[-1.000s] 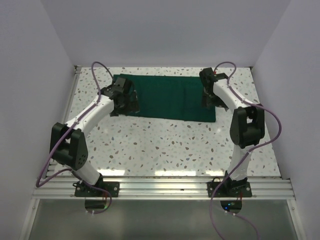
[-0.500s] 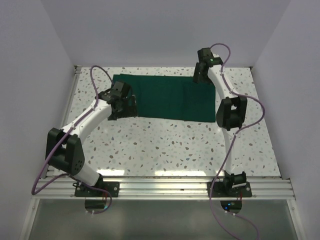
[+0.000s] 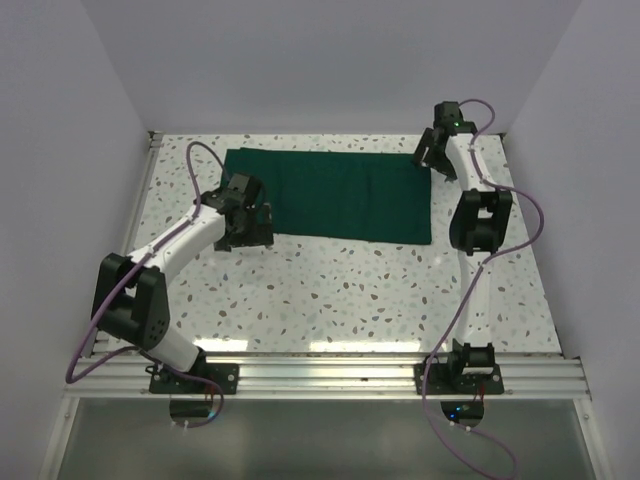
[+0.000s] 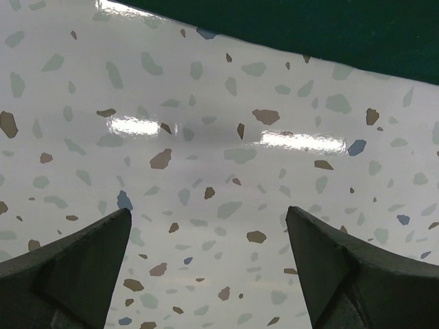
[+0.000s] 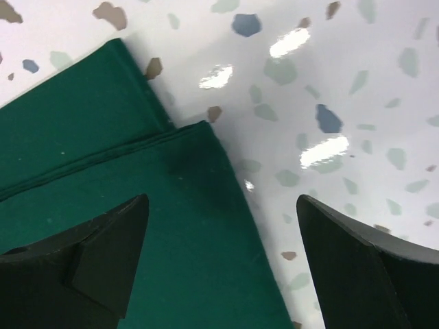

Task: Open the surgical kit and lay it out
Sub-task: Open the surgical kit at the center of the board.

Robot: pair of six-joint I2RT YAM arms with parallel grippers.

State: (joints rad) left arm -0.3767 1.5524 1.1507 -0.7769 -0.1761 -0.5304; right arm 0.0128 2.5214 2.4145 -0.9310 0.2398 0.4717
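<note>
Next, my right gripper lowers first to get astride the folded hem's side edge (image 3: 430,169) (image 5: 227,165) by the wrap's corner, since that edge runs between its open fingers.
The dark green cloth wrap (image 3: 340,195) of the surgical kit lies folded flat across the far half of the table. Its folded edges and far right corner show in the right wrist view (image 5: 137,226); its near edge shows at the top of the left wrist view (image 4: 329,34). My left gripper (image 3: 252,225) is open and empty over bare table by the wrap's near left corner. My right gripper (image 3: 432,155) is open and empty above the wrap's far right corner. The steel tray and instruments are hidden.
The speckled white table (image 3: 330,290) is bounded by white walls on the left, the back and the right. An aluminium rail (image 3: 330,375) with both arm bases runs along the near edge. The right arm's elbow (image 3: 478,220) stands just right of the wrap.
My right gripper swung from the wrap's right side to the far edge, then right to the far right corner. My left gripper slid slightly toward me off the wrap's left end.
</note>
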